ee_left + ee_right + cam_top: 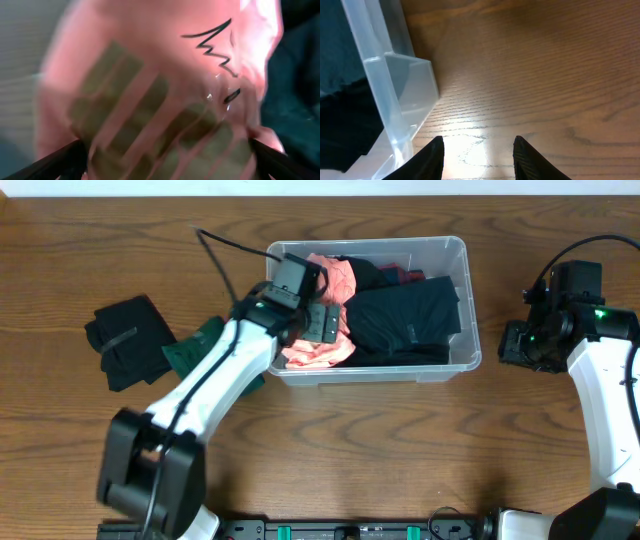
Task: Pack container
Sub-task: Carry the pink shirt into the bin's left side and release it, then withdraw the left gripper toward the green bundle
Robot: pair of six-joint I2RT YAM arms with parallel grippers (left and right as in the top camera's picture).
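The left gripper swings up out of the container next, over and down onto the green garment's edge by the black one, since green cloth lies unpacked outside.
The clear container stands at the table's middle. It holds a pink garment at its left end, a black garment to the right and some dark red cloth at the back. My left gripper is down in the container's left end, right on the pink garment. In the left wrist view the pink cloth with olive stripes fills the frame, and the fingers are spread wide with cloth between them. My right gripper is open and empty over bare table beside the container's right end.
A black garment and a dark green garment lie on the table left of the container, partly under my left arm. A black cable runs from the left arm across the back of the table. The right wrist view shows wood between the fingers.
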